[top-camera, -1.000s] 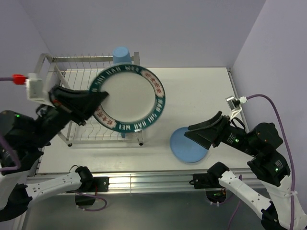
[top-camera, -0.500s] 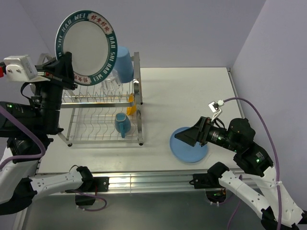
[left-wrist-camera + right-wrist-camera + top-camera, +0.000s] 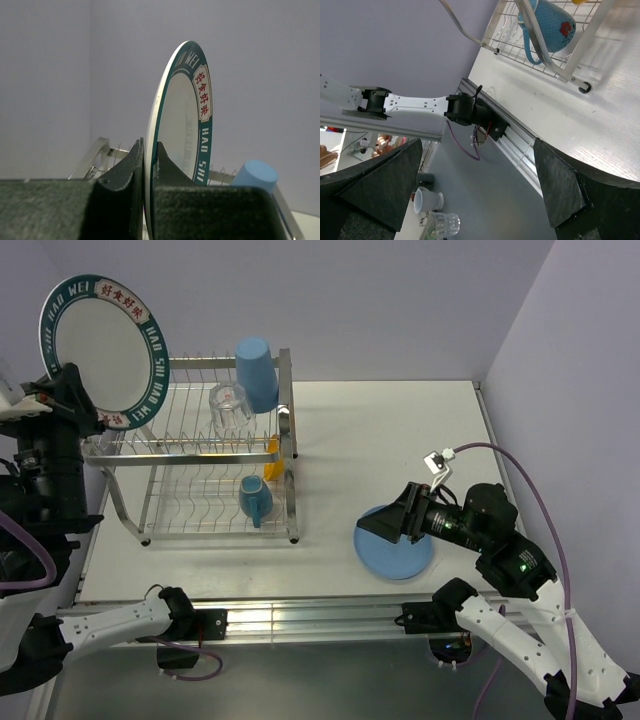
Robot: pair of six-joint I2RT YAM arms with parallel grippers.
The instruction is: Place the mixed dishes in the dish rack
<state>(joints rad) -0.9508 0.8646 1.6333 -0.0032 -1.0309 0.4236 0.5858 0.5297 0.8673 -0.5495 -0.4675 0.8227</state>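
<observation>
I should swing the plate to the empty wires of the dish rack beside the clear glass (image 3: pixel 228 406), lower it and release it. Those wires are below my left gripper and to its right in the top view.
My left gripper (image 3: pixel 72 388) is shut on the lower rim of the white plate with the dark patterned rim (image 3: pixel 95 345) and holds it upright, high over the left end of the dish rack (image 3: pixel 288 440). The left wrist view shows the plate (image 3: pixel 182 120) edge-on between the fingers (image 3: pixel 125 170). In the rack are the blue tumbler (image 3: pixel 255 370), the clear glass (image 3: pixel 228 406), the yellow-orange bowl (image 3: pixel 272 460) and the light blue mug (image 3: pixel 254 498). The large blue plate (image 3: pixel 395 555) lies flat on the table. My right gripper (image 3: pixel 380 525) is open and empty just over its left part.
The white table (image 3: pixel 400 430) ends at an aluminium rail (image 3: pixel 300 620) in front. The purple walls stand close behind and at the right. The right wrist view looks over the table's front edge (image 3: pixel 555 145) toward the mug (image 3: pixel 550 22) and the rack's foot (image 3: pixel 584 89).
My left gripper has carried the patterned plate over the rack to the left, to above the rack's left end. My right gripper has come down above the blue plate.
</observation>
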